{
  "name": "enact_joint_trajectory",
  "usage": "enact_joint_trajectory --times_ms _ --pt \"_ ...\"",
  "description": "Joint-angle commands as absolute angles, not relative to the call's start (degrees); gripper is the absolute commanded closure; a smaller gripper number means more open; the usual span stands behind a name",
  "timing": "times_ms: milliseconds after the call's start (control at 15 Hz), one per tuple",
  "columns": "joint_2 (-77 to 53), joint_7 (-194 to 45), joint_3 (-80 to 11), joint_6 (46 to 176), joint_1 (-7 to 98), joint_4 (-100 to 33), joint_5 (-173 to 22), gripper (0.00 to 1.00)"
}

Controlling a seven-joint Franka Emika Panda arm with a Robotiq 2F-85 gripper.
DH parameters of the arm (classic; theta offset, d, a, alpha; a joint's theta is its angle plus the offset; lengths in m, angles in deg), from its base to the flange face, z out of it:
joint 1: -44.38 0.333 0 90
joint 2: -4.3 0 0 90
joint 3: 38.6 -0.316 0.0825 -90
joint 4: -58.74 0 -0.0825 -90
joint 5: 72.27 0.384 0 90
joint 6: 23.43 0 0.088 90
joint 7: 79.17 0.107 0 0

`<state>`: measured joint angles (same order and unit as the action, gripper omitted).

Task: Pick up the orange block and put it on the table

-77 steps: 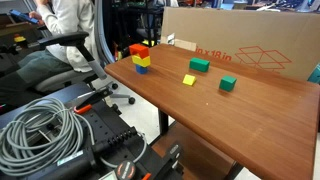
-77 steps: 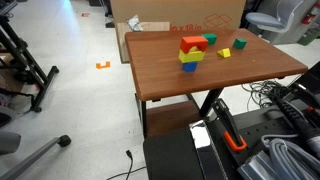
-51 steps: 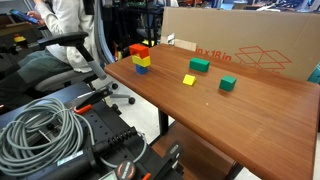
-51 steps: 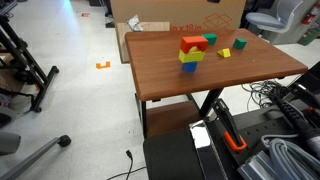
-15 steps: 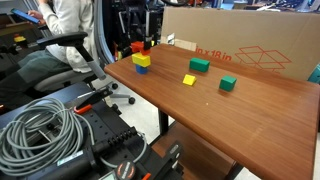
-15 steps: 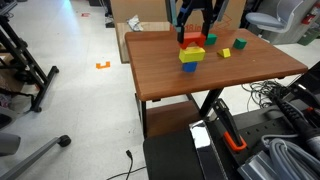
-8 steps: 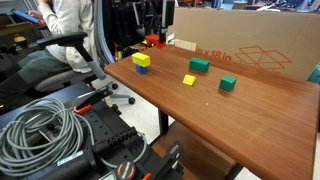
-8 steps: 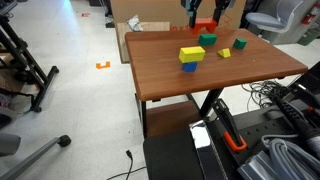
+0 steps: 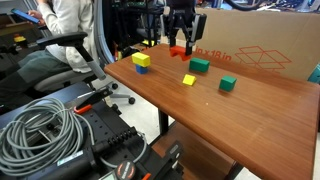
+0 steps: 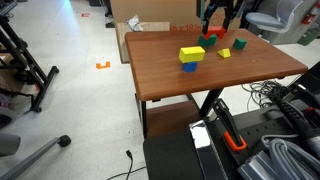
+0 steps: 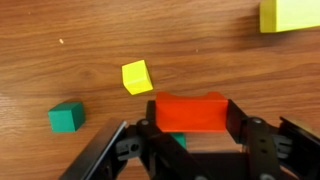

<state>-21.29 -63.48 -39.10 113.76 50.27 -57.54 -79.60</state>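
I should move right in the wrist view and down to release, since the bare tabletop clear of the green block (image 9: 175, 64) is there.
My gripper (image 11: 190, 116) is shut on the orange block (image 11: 190, 111), which hangs in the air above the table (image 11: 60, 50). In both exterior views the gripper (image 9: 181, 46) (image 10: 216, 30) holds the orange block (image 9: 180, 49) (image 10: 214, 33) over the back part of the table (image 9: 250, 120) (image 10: 165, 80), near a green block (image 9: 199, 65). In the wrist view a green block (image 11: 176, 141) shows partly hidden beneath the held block.
A yellow cube (image 9: 141, 60) (image 10: 191, 53) (image 11: 290, 14) sits on a blue cube (image 10: 190, 66) near the table edge. A small yellow block (image 9: 188, 79) (image 11: 137, 76) and another green block (image 9: 227, 84) (image 11: 67, 117) lie nearby. A big cardboard box (image 9: 250, 40) stands behind.
The gripper has lifted the orange block off the yellow-and-blue stack and carried it along the table toward the green blocks. The other blocks have not moved.
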Motion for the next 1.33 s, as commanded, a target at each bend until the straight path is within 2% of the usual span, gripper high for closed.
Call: enact_joint_trajectory --times_ms 0,733,800,1000,1267 --pt "-27.47 -66.42 -39.04 112.80 49.54 -51.66 -77.65 0.59" --pt "-32.98 -69.94 -41.11 111.61 50.90 -46.67 -76.22 0.59" --pt "-32.94 -69.95 -41.15 111.27 50.91 -46.49 -75.88 0.09" --pt "-31.55 -70.05 -41.17 111.44 50.79 -47.42 -75.37 0.00" --pt "-26.02 -69.34 -41.03 111.97 51.00 -51.99 -75.18 0.00"
